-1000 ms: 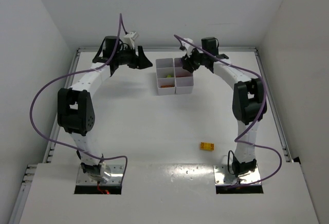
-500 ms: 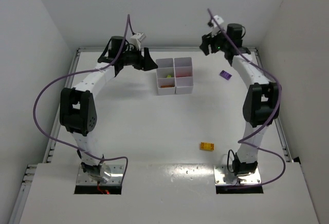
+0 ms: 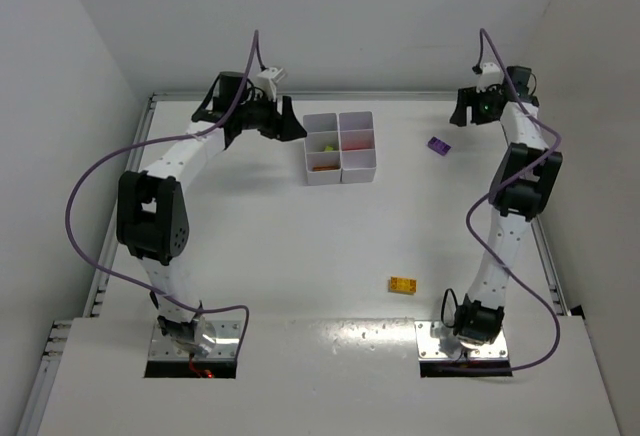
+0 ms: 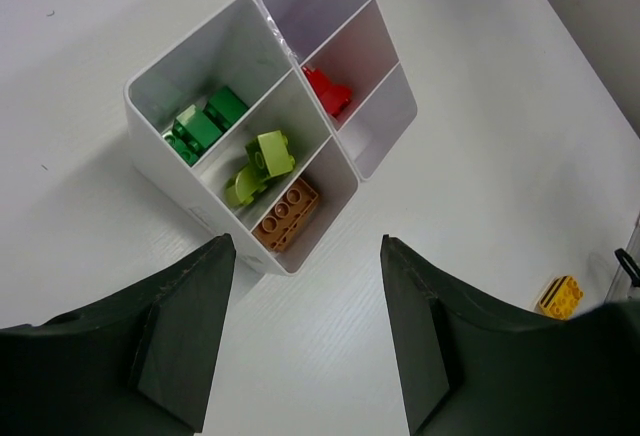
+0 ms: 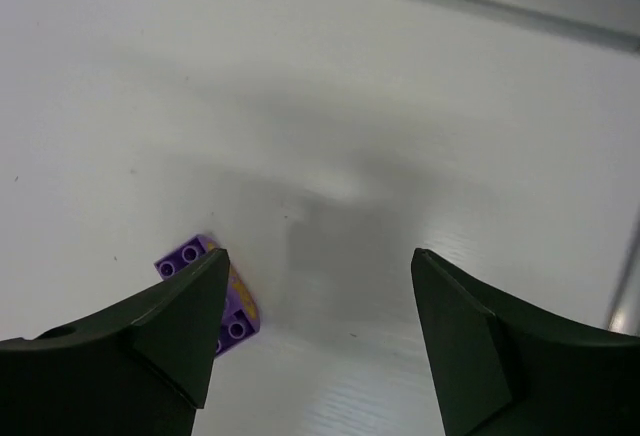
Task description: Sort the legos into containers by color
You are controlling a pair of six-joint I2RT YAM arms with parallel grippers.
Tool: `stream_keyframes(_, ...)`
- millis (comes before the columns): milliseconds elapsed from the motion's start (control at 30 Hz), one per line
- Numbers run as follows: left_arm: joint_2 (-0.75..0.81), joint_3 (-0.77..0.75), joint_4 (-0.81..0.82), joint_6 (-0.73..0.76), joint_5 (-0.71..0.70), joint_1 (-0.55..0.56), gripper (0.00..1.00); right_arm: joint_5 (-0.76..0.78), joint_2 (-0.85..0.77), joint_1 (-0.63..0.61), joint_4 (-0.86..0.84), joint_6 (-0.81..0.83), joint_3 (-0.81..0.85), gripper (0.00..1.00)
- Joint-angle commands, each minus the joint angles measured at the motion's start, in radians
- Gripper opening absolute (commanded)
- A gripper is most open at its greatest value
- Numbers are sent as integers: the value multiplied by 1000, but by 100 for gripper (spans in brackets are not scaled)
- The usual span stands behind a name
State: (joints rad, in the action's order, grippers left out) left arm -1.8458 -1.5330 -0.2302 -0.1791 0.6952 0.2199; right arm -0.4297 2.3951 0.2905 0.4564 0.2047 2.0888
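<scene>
My right gripper shifts toward the tray next, then turns and lowers over the brick, since the purple brick (image 3: 439, 145) lies slantwise under one fingertip.
The white tray (image 3: 341, 178) stands at the back middle of the table. The left wrist view shows its wall (image 4: 175, 181) and, in separate cells, green bricks (image 4: 205, 126), a lime brick (image 4: 262, 161), an orange-brown brick (image 4: 287, 214) and a red brick (image 4: 327, 91). A purple brick (image 3: 438, 144) lies on the table right of the tray. It also shows beside the right gripper's left finger (image 5: 205, 276). A yellow brick (image 3: 403, 284) lies near the front. My left gripper (image 3: 292, 121) is open and empty just left of the tray. My right gripper (image 3: 462, 114) is open and empty at the back right.
White walls close the table on the left, back and right. A metal rail (image 3: 545, 246) runs along the right edge. The right arm stands tall along that edge. The yellow brick also shows at the right edge of the left wrist view (image 4: 560, 296).
My right arm has swung from over the tray to the back right corner, uncovering the purple brick on the table. My left gripper has shifted slightly right toward the tray.
</scene>
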Motion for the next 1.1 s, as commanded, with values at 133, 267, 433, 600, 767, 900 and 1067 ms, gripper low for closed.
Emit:
stream_keyframes(133,13,-50,-15,40,-22,16,66,-260,53,4,111,21,126,86)
stream_keyframes(267,13,-41,-24,50,-31,26,66,-316,73,4,125,39,136,90)
stream_keyframes(433,13,-32,-24,59,-40,26,66,-271,73,-28,241,267,114,90)
stream_keyframes(600,13,-32,-24,59,-40,26,66,-192,59,-51,248,390,37,90)
stream_keyframes(767,4,-32,-24,59,-40,26,66,-192,101,-51,286,410,103,90)
stream_keyframes(900,3,-41,-34,59,-49,26,66,-164,122,-51,309,461,103,90)
stream_keyframes(1067,3,-41,-34,59,-49,26,66,-109,122,-51,330,548,53,85)
